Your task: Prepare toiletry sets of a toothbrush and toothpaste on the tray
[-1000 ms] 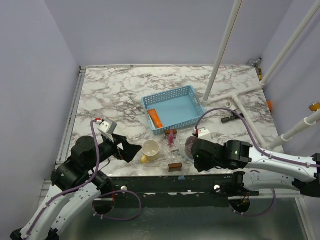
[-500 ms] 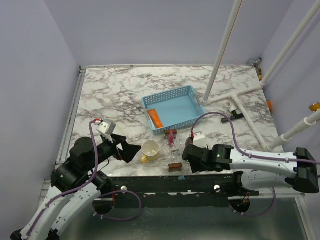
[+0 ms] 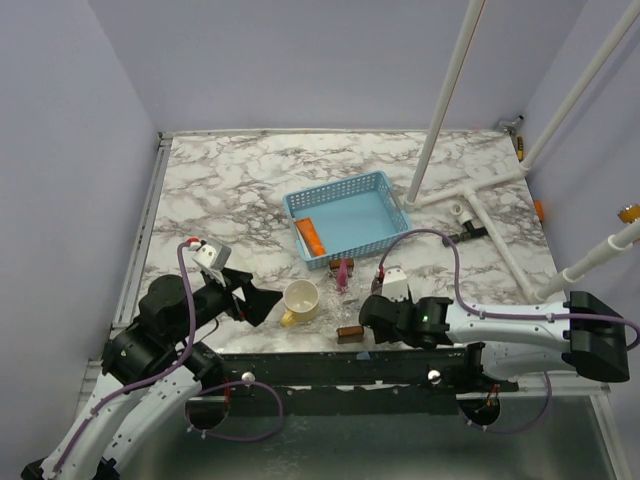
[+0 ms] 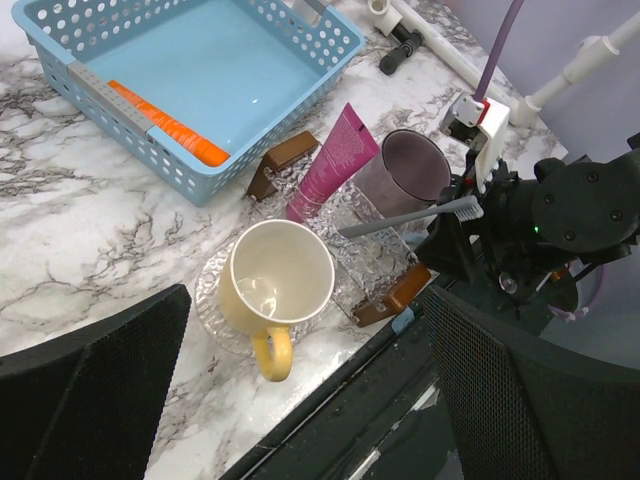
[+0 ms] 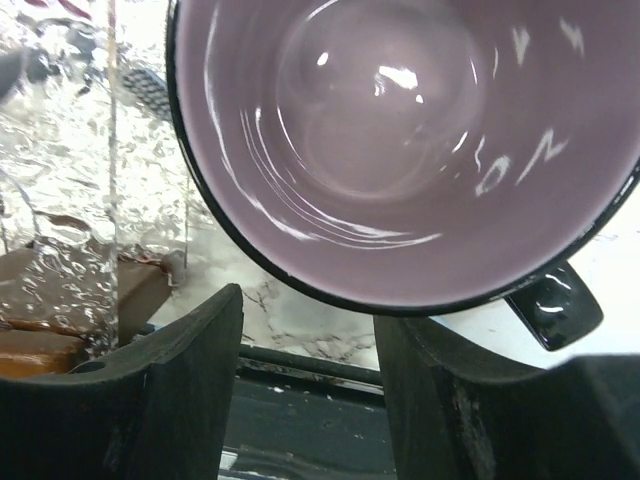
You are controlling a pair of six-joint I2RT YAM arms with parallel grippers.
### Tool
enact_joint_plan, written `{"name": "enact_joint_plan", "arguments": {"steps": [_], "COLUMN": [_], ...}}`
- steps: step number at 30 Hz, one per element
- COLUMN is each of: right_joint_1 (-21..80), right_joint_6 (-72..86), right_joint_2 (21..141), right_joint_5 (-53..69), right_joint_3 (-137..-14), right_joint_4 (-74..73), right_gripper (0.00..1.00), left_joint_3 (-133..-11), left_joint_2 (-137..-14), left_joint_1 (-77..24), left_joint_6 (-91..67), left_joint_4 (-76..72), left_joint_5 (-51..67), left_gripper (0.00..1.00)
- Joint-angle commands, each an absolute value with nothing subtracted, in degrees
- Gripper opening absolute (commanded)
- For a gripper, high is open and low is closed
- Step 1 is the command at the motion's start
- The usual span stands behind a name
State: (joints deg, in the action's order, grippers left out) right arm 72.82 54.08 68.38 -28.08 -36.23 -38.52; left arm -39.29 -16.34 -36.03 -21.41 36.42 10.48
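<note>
My right gripper will next go down, moving gently toward the clear holder, and grip the light blue toothbrush handle (image 5: pixel 462 318), which runs below the gripper under the mug's rim.
The light blue tray (image 3: pixel 383 200) stands mid-table with the orange toothpaste (image 3: pixel 311 236) lying inside at its left end. This tube also shows in the left wrist view (image 4: pixel 165 125). The pink toothpaste (image 4: pixel 335 160) stands outside the tray in a clear textured holder (image 4: pixel 375 262). The thin toothbrush (image 4: pixel 400 218) lies across that holder, head toward my right arm. My right gripper (image 5: pixel 308 310) is open and empty, just in front of the purple-grey mug (image 5: pixel 400 130). My left gripper (image 4: pixel 305 300) is open and empty, back from the yellow mug (image 4: pixel 275 280).
Two brown blocks (image 4: pixel 280 162) (image 4: pixel 395 293) lie at the holder's ends. The yellow mug sits on a clear saucer. The near table edge (image 5: pixel 300 365) is right under my right fingers. White pipes (image 3: pixel 480 215) cross the right side of the table.
My right arm has swung left and toward the near edge, and its wrist now covers the purple-grey mug in the top view. The left arm has not moved.
</note>
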Motion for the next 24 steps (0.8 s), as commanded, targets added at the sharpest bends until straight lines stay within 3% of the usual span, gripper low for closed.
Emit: {"name": "enact_joint_plan", "arguments": {"steps": [1,18,24], "right_joint_1": [73.2,73.2,73.2], "right_joint_6": [53.1,54.5,54.8], "right_joint_2": [69.1,75.1,75.1], "right_joint_5": [-31.4,-29.7,-27.9], "right_joint_3": [-35.3,-36.0,-36.2], "right_joint_4": [-33.9,-31.5,-32.2], "right_gripper": [0.59,0.63,0.55], "left_joint_3": [-38.8,-38.8,-38.8], "left_joint_2": [-16.1,-16.4,-16.2], "left_joint_1": [-36.2,-36.2,-36.2], "left_joint_6": [-21.0,-20.9,-20.8], "left_joint_4": [35.6,35.6,35.5], "left_joint_5": [11.2,11.4,11.3], "left_gripper": [0.99,0.99,0.99]}}
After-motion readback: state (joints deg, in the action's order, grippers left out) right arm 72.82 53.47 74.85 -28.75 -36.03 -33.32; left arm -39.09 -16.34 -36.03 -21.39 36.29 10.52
